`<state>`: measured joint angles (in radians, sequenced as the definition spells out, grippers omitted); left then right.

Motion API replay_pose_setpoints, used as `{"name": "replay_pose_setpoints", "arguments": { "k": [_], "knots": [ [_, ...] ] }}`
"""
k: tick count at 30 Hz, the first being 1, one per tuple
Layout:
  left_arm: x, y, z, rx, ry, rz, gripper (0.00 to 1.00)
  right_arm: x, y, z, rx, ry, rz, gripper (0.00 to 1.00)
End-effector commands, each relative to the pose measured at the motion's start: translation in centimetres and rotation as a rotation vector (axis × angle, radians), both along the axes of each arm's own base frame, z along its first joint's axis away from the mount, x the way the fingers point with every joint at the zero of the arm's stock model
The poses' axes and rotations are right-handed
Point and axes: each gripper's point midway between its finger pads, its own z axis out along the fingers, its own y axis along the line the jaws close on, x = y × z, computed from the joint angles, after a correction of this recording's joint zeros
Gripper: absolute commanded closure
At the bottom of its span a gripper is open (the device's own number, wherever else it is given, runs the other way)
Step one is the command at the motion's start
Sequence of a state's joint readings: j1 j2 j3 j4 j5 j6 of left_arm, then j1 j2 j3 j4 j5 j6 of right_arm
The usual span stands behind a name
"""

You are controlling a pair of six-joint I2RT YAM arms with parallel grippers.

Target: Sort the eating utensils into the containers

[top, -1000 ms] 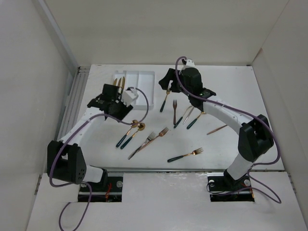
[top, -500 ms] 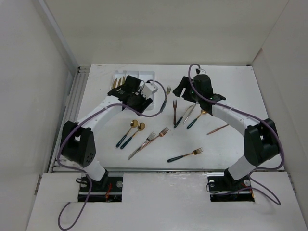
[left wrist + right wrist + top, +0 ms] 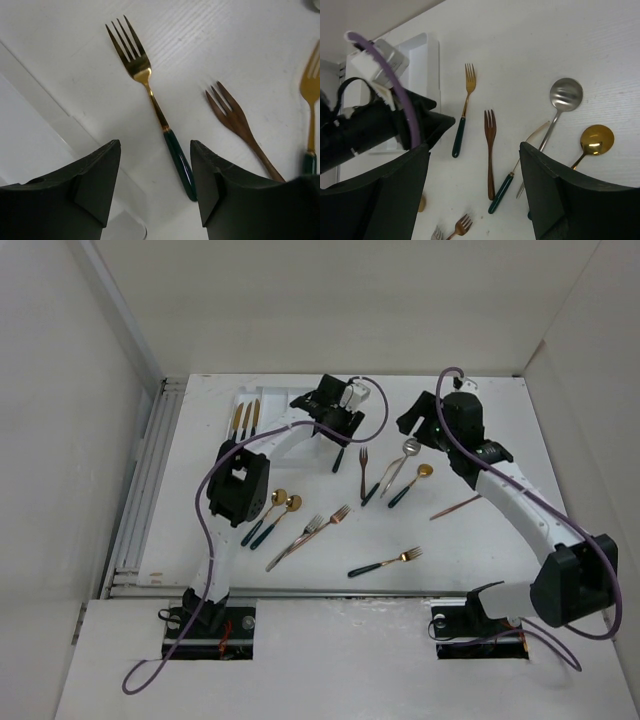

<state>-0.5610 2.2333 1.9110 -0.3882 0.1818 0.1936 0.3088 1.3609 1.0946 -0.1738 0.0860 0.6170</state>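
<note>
The gold fork's green handle [image 3: 339, 457] is nearer the finger by the copper fork, so my left gripper will next move gently away from the tray [image 3: 278, 398] and go down onto that handle.
The white tray [image 3: 278, 398] lies at the back left, with three gold-headed utensils [image 3: 245, 420] in its left compartment. My left gripper [image 3: 336, 430] is open and empty just right of the tray, low over a gold fork with a green handle [image 3: 150, 90]. In the left wrist view the gripper [image 3: 155, 160] has the fork's handle end between its fingers. A copper fork [image 3: 235, 117] lies beside it. My right gripper [image 3: 414, 426] is open and empty above the silver spoon [image 3: 565, 95] and a gold spoon [image 3: 596, 139]. In the right wrist view the right gripper [image 3: 472, 165] is over the copper fork [image 3: 490, 145].
More utensils lie on the table: two gold spoons [image 3: 278, 508], crossed forks [image 3: 312, 530], two green-handled forks and a copper knife [image 3: 452, 508]. Cage walls stand at left, right and back. The left arm's purple cable [image 3: 215, 480] loops over the table.
My left arm has swung right, from the tray's left end across the tray to the fork beside it. My right gripper has drawn back to the right, away from that fork.
</note>
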Motion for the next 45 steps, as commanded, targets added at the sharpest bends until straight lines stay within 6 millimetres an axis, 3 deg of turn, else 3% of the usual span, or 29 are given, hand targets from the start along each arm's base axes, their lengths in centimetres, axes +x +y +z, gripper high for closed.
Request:
{"name": "replay_pose_setpoints", "arguments": {
  "k": [1, 5, 12, 15, 21, 23, 29, 32, 35, 39, 42, 43, 45],
  "knots": [
    [3.0, -0.6, 1.9, -0.028, -0.069, 0.109, 0.45, -1.4, -1.3, 1.6, -0.037, -0.025, -0.037, 0.22],
    [2.8, -1.3, 0.8, -0.045, -0.018, 0.109, 0.45, -2.5, -2.4, 2.1, -0.053, -0.027, -0.070, 0.22],
    [-0.8, -1.4, -4.3, -0.046, 0.157, 0.059, 0.45, -2.9, -2.9, 2.6, -0.060, -0.032, -0.087, 0.22],
    [-1.9, -1.5, -5.0, -0.056, 0.204, 0.044, 0.48, -2.9, -2.8, 2.4, -0.051, -0.032, -0.091, 0.22],
    [-3.8, 0.2, -6.7, 0.013, 0.272, 0.066, 0.54, -2.8, -2.6, 1.9, -0.058, -0.022, -0.075, 0.22],
    [-4.1, 0.3, -6.7, 0.013, 0.277, 0.054, 0.59, -2.8, -2.6, 1.9, -0.058, -0.022, -0.075, 0.22],
    [-4.5, -0.6, -8.0, -0.010, 0.318, 0.025, 1.00, -2.8, -2.6, 1.9, -0.058, -0.022, -0.075, 0.22],
    [-4.1, -1.1, -7.9, -0.033, 0.313, 0.025, 1.00, -2.9, -2.9, 2.3, -0.078, -0.035, -0.075, 0.22],
    [-3.1, -1.9, -6.8, -0.064, 0.291, 0.040, 1.00, -3.0, -3.1, 2.0, -0.096, -0.029, -0.078, 0.22],
    [-0.6, -2.0, -1.8, -0.141, 0.202, 0.082, 1.00, -3.0, -3.2, 2.2, -0.100, -0.041, -0.075, 0.22],
    [0.8, -2.9, 5.7, -0.237, 0.056, 0.062, 1.00, -2.6, -3.1, 2.6, -0.098, -0.073, -0.072, 0.22],
    [1.6, -2.0, 8.8, -0.261, -0.013, 0.084, 1.00, -2.6, -2.7, 2.8, -0.089, -0.080, -0.057, 0.22],
    [2.8, -1.4, 12.8, -0.324, -0.100, 0.121, 1.00, -2.0, -2.3, 2.3, -0.095, -0.070, -0.035, 0.22]
  ]
}}
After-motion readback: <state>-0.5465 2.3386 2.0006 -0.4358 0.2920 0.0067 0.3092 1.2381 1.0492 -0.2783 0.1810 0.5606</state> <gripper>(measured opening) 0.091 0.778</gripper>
